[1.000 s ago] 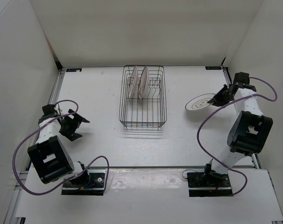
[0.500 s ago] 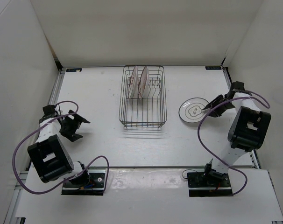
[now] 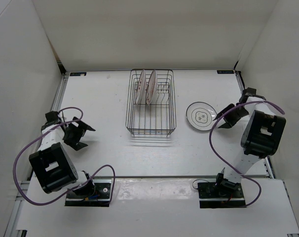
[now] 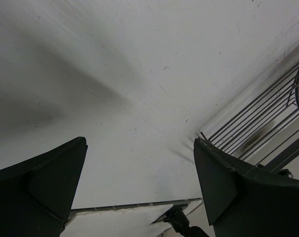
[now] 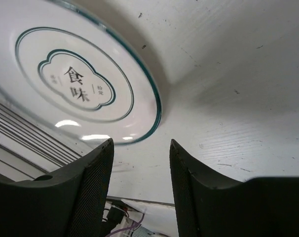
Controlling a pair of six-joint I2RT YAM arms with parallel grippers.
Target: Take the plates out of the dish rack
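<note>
I will move my left gripper outward and to the right in the top view next, onto the closer plate's rim (image 3: 142, 73), because this plate is still standing in the rack (image 3: 150, 111).
The dark wire dish rack (image 3: 150, 111) stands at the table's centre, with two white plates (image 3: 141, 87) (image 3: 151, 88) upright in its far left slots. A third plate (image 3: 201, 115), white with a grey-green rim ring and centre motif (image 5: 85, 84), is still tipping down onto the table right of the rack. My right gripper (image 3: 222, 118) (image 5: 141, 148) sits just right of that plate, open, with only bare table between its fingers and the plate's rim just ahead of the tips. Far left of the rack, my left gripper (image 3: 86, 137) (image 4: 139, 148) stands wide open and holds nothing.
White walls close in the table on the left, back and right. The rack's wires (image 4: 260, 126) show at the right of the left wrist view and at the lower left (image 5: 21, 133) of the right wrist view. Purple cables loop near both arm bases.
The right gripper carried the ringed plate left and down to the table, still tilted, then opened and let it drop. The left arm has not moved.
</note>
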